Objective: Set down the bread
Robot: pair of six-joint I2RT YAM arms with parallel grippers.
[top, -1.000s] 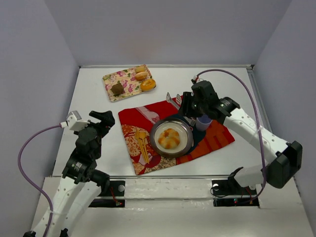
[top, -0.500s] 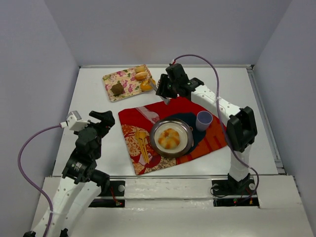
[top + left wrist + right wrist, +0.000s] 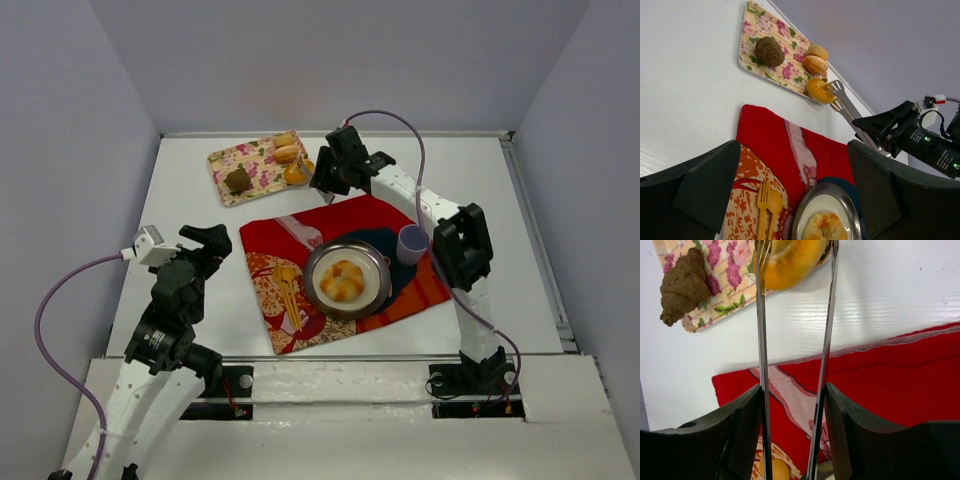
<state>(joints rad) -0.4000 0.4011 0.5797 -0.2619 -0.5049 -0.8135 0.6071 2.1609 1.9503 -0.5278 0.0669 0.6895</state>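
Observation:
I will lift the ring-shaped bread [image 3: 297, 172] with my right gripper next, then move it back and down onto the plate's far side [image 3: 338, 256] and let go, because the bun leaves free room there.
On the floral tray [image 3: 255, 160] at the back lie several breads. The orange ring-shaped bread [image 3: 297, 172] sits at the tray's near right corner. My right gripper [image 3: 335, 172] stands open with metal tongs [image 3: 761, 340] at its fingers, whose two tips straddle that bread [image 3: 790, 257]; the arms stand apart and do not yet press on it. A golden bun [image 3: 343, 280] rests on the metal plate [image 3: 312, 270]. My left gripper [image 3: 205, 245] hovers open at the left over bare table, holding nothing [image 3: 794, 147].
A red patterned cloth [image 3: 290, 235] lies under the plate, with a yellow fork and spoon [image 3: 288, 290] on its left part and a lilac cup [image 3: 412, 243] to the plate's right. A dark brown pastry [image 3: 685, 287] lies on the tray's left side.
My right arm swung from above the cup and plate to the back of the table; the tongs now reach the orange bread on the tray. The left arm stayed still.

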